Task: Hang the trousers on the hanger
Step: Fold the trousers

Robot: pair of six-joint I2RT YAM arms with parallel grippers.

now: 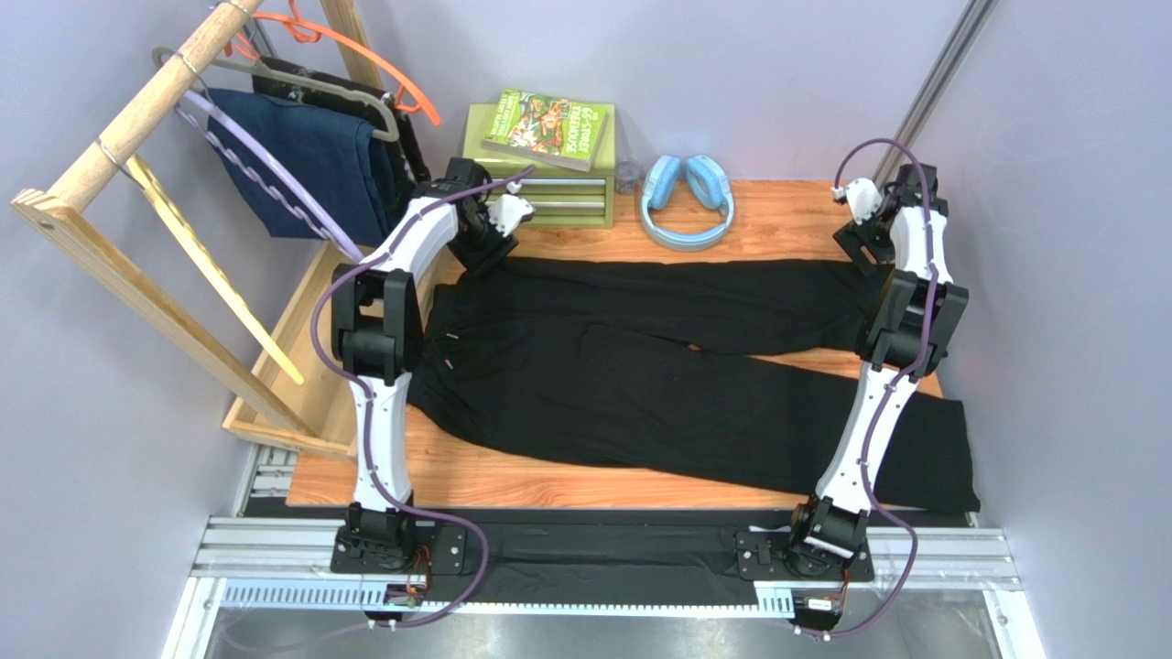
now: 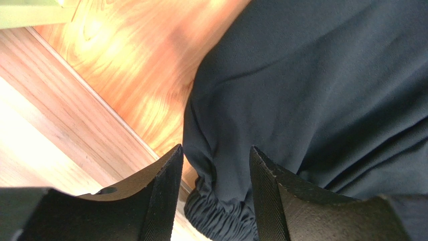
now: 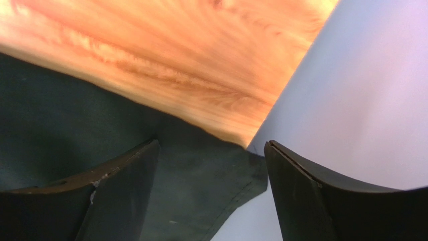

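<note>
I should lower my right gripper with a slight turn onto the far leg's end (image 1: 856, 284) (image 3: 211, 160), then close it on the cloth between its fingers.
The black trousers (image 1: 660, 364) lie spread flat on the wooden table (image 1: 771, 206), waist at the left and both legs running right. My left gripper (image 1: 490, 236) hovers over the far waist corner. In the left wrist view it is open (image 2: 216, 150), and the gathered elastic waistband (image 2: 221, 213) sits below the gap, unclamped. My right gripper (image 1: 867, 236) is over the far leg's end. It stands open (image 3: 212, 145) above the hem corner (image 3: 216, 191). The lavender hanger (image 1: 262, 172) hangs on the wooden rack (image 1: 131, 131) at the back left.
An orange hanger (image 1: 361, 55) and a grey hanger (image 1: 351, 99) carrying a navy garment (image 1: 310, 165) share the rack. A green drawer box with a book on top (image 1: 548, 137) and blue headphones (image 1: 688, 199) sit at the table's far edge. A grey wall (image 3: 361, 90) rises right beside the right gripper.
</note>
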